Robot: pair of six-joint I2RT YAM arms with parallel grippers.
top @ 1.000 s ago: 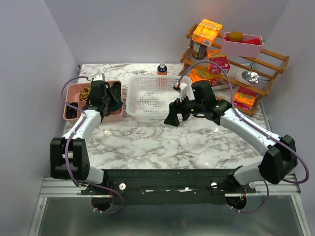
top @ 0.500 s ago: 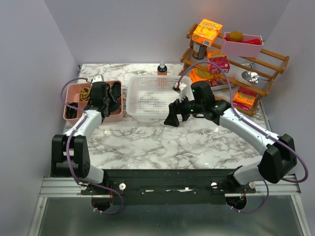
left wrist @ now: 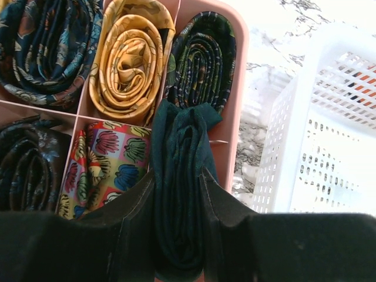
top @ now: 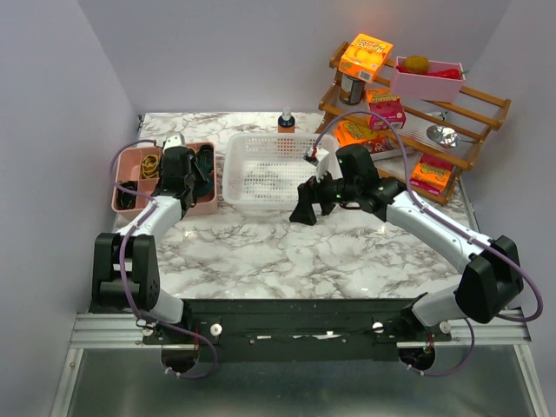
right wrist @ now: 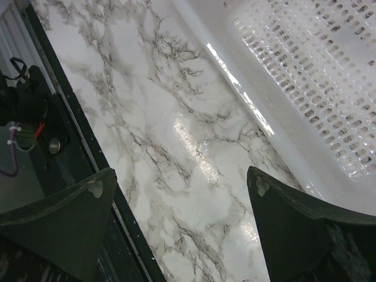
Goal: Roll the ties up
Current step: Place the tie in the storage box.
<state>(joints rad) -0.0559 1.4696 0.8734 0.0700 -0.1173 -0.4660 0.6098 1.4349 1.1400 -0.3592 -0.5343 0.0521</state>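
Note:
My left gripper moves right in the top view and down into the tray's near section by the basket [left wrist: 222,161] next. It then releases the tie [left wrist: 181,147] there, as neighbouring sections are filled.
The dark teal tie [left wrist: 181,147] is rolled into a tight bundle. My left gripper [left wrist: 179,179] is shut on it, one finger on each side, over the near right compartment of the pink organizer tray [left wrist: 239,88]. I cannot tell if the roll touches the tray bottom. In the top view the left gripper [top: 193,170] is over the tray's [top: 122,167] right side. My right gripper [right wrist: 182,182] is open and empty above the marble, just in front of the white basket [right wrist: 294,70]; it also shows in the top view [top: 304,208].
Other compartments hold rolled ties: yellow [left wrist: 129,64], dark patterned [left wrist: 202,59], colourful floral [left wrist: 108,164], blue patterned [left wrist: 47,47]. The white basket [top: 265,169] stands right of the tray. A wooden rack [top: 408,104] with boxes is at the back right, and a small bottle [top: 286,120] behind the basket.
The left gripper has shifted slightly over the tray with the rolled tie still in it. The right gripper has come down a little and stays open.

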